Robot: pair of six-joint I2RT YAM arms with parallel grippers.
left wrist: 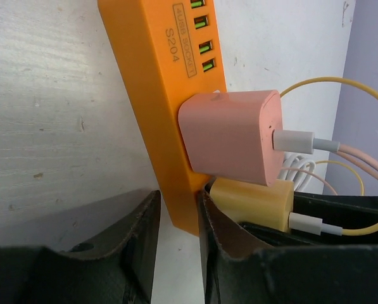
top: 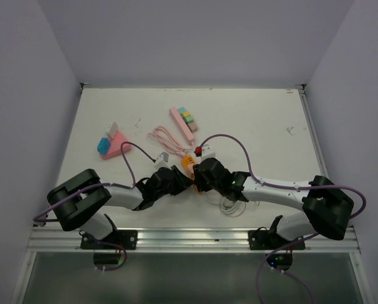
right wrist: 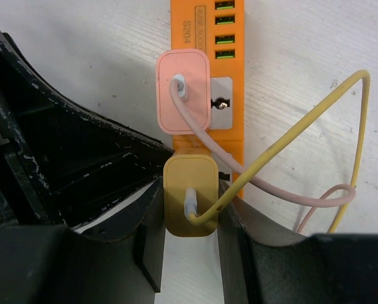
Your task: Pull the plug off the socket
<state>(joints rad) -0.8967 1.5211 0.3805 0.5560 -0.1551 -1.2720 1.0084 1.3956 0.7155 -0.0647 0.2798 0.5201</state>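
Note:
Next, my right gripper rises, swings outward and lowers to release the yellow plug (left wrist: 252, 202) on clear tabletop, which lies to the gripper's right in the top view.
The socket is an orange power strip (top: 187, 162) (left wrist: 157, 76) (right wrist: 226, 69) lying mid-table. Two plugs sit in it, a pink plug (left wrist: 230, 136) (right wrist: 183, 92) and below it a yellow plug (left wrist: 252, 202) (right wrist: 190, 202) with a yellow cable (right wrist: 302, 120). My left gripper (left wrist: 179, 206) (top: 179, 177) is at the strip's near end, both fingers coming in at its left long side. From the other side, my right gripper (right wrist: 190, 185) (top: 198, 174) is shut on the yellow plug, its fingers (right wrist: 147, 215) pressed against both flanks. The plug's base still meets the strip.
A coiled pink cable (top: 166, 136) lies behind the strip, next to a pink bar with coloured blocks (top: 183, 120). A pink and blue piece (top: 109, 144) sits at the left. White cable loops (top: 230, 206) lie under the right arm. Walls close three sides.

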